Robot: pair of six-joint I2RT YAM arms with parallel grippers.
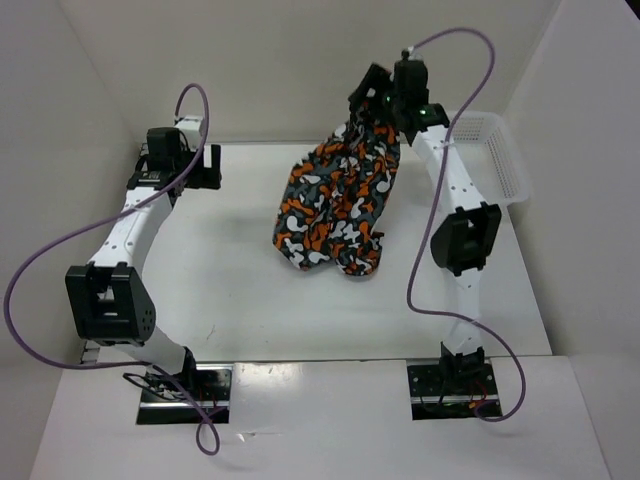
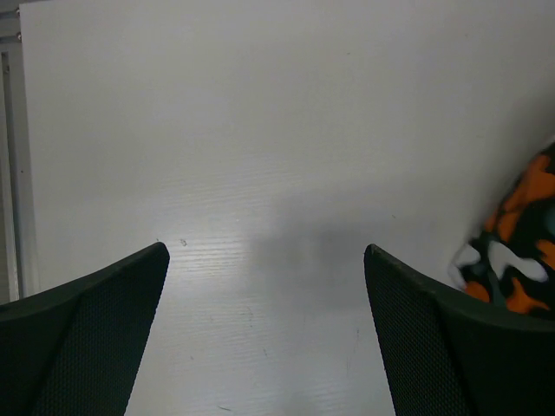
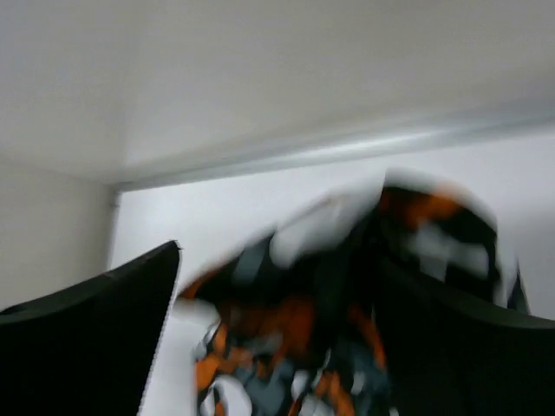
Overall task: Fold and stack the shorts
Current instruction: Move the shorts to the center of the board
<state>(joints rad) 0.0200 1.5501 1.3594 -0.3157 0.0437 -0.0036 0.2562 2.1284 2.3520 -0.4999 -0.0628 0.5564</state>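
Observation:
The right gripper lowers its open fingers to the left in the top view next, to grip the shorts' bunched middle below.
The shorts (image 1: 340, 200), printed in orange, black, grey and white blotches, hang in a bunched drape from the back of the table down to its middle. Their top end is right at my right gripper (image 1: 375, 105), raised high at the back. In the right wrist view the fingers (image 3: 104, 338) stand wide apart and the shorts (image 3: 295, 329) show as a blur between and below them. That gripper (image 3: 277, 260) is open. My left gripper (image 1: 205, 165) sits at the back left, open and empty (image 2: 264, 251) over bare table. An edge of the shorts (image 2: 520, 251) shows at its right.
A white mesh basket (image 1: 495, 150) stands at the back right, beside the right arm. White walls close in the white table (image 1: 230, 280) on three sides. Purple cables loop from both arms.

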